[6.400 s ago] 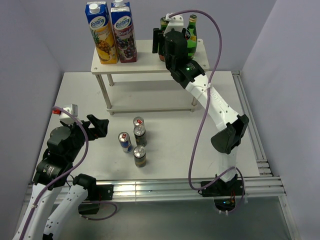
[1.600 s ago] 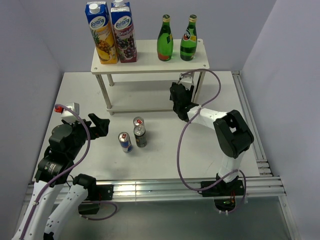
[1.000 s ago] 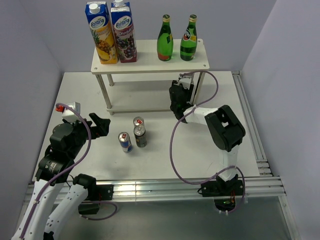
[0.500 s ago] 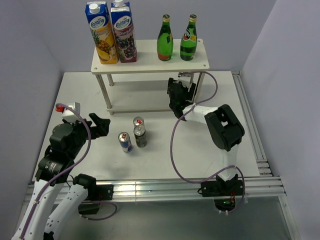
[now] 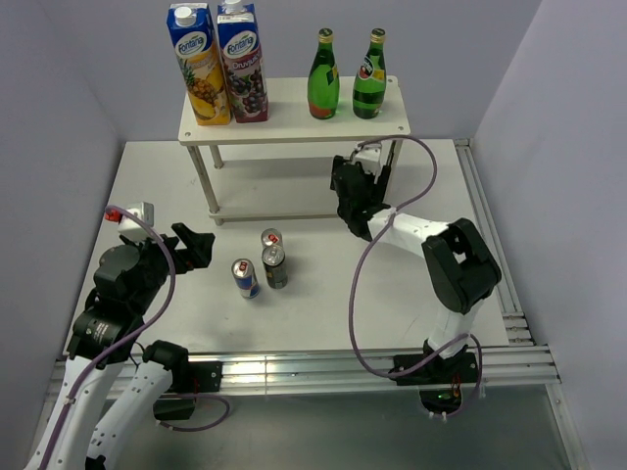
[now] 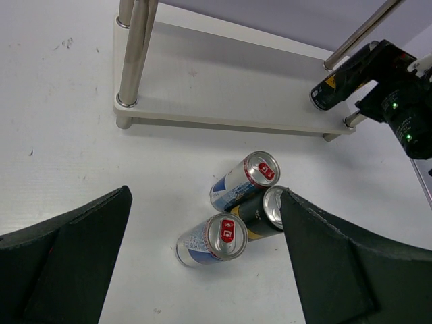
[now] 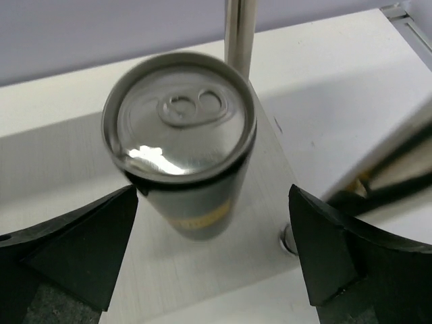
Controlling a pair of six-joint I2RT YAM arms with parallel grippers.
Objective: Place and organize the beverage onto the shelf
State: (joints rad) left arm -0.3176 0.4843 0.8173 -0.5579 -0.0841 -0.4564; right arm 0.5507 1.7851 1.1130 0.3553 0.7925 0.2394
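Next, my right gripper backs away from the shelf and moves left in the top view, down around the dark can on the tabletop, which still stands unshelved.
The white two-tier shelf (image 5: pixel 294 122) stands at the back. Its top board carries two juice cartons (image 5: pixel 199 64) (image 5: pixel 242 61) and two green bottles (image 5: pixel 323 76) (image 5: pixel 369 76). A black can (image 7: pixel 182 148) stands upright at the right end of the lower board (image 7: pixel 81 169), beside a leg. My right gripper (image 7: pixel 213 196) is open just in front of it, one finger on each side and neither touching. Three cans (image 5: pixel 271 238) (image 5: pixel 275 265) (image 5: pixel 244 278) stand together on the table. My left gripper (image 5: pixel 191 245) hovers open to their left, nothing in it.
A metal shelf leg (image 7: pixel 239 34) rises right behind the black can. Aluminium rails (image 5: pixel 490 245) run along the table's right and front edges. Grey walls close in on both sides.
My right gripper has opened and let go of the black can, which now stands on the lower board; the gripper has come down from the top board. The left arm is unchanged.
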